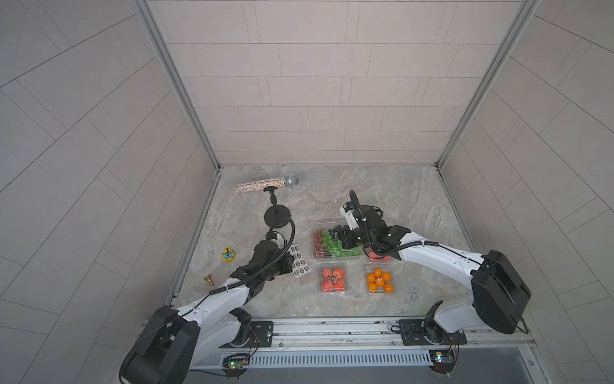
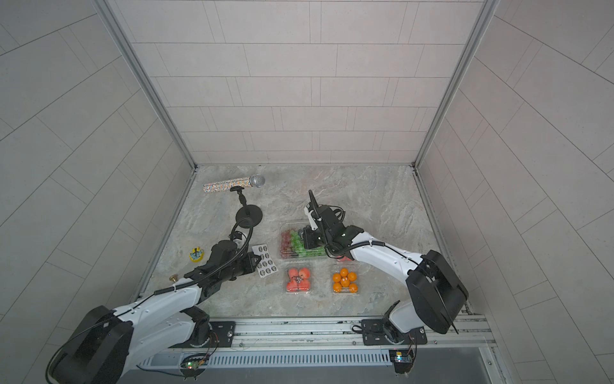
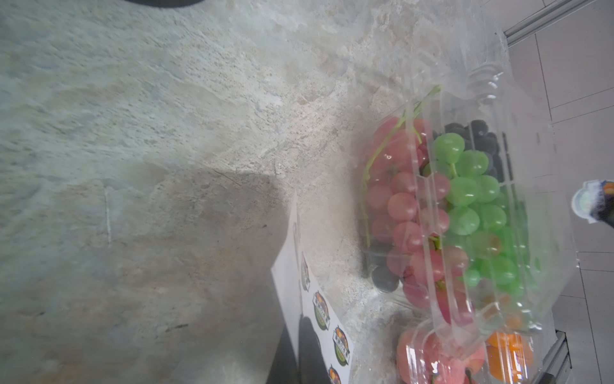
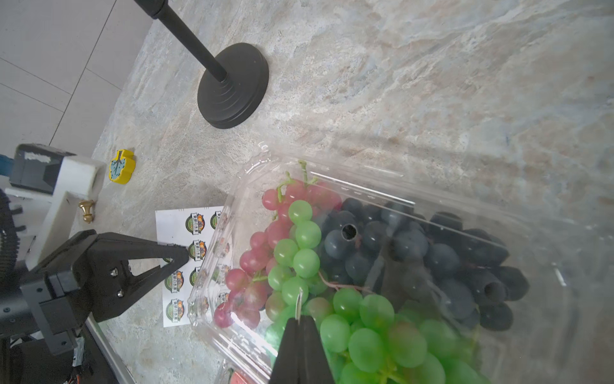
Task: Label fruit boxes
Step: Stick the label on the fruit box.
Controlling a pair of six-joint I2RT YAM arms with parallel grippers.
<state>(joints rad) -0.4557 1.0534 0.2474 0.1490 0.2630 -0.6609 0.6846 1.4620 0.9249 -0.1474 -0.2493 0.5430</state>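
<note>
The unlabeled lid over the green grapes (image 1: pixel 332 241) is below, so my right gripper should next tip its fingers steeper and lower them onto the lid to release the round sticker.
The large fruit box (image 1: pixel 327 244) (image 2: pixel 292 244) is a clear clamshell of green, red and dark grapes (image 4: pixel 365 266) (image 3: pixel 465 216). My right gripper (image 1: pixel 340 241) (image 4: pixel 300 319) hovers over it, shut on a round sticker (image 4: pixel 300 304) (image 3: pixel 586 204) seen edge-on. Nearer the front stand a small box of red-pink fruit (image 1: pixel 333 279) (image 2: pixel 298 280) and a small box of oranges (image 1: pixel 379 281) (image 2: pixel 345 282). Another red-fruit box (image 1: pixel 375 254) is mostly hidden under the right arm. My left gripper (image 1: pixel 288 263) (image 3: pixel 299 349) (image 4: pixel 184 255) is shut on the edge of the white sticker sheet (image 1: pixel 299 261) (image 4: pixel 176 229).
A glittery microphone (image 1: pixel 267 184) lies at the back left. A black round-based stand (image 1: pixel 277 216) (image 4: pixel 232 86) rises behind the left arm. A yellow toy (image 1: pixel 229 255) and a brass knob (image 1: pixel 209 280) sit near the left wall.
</note>
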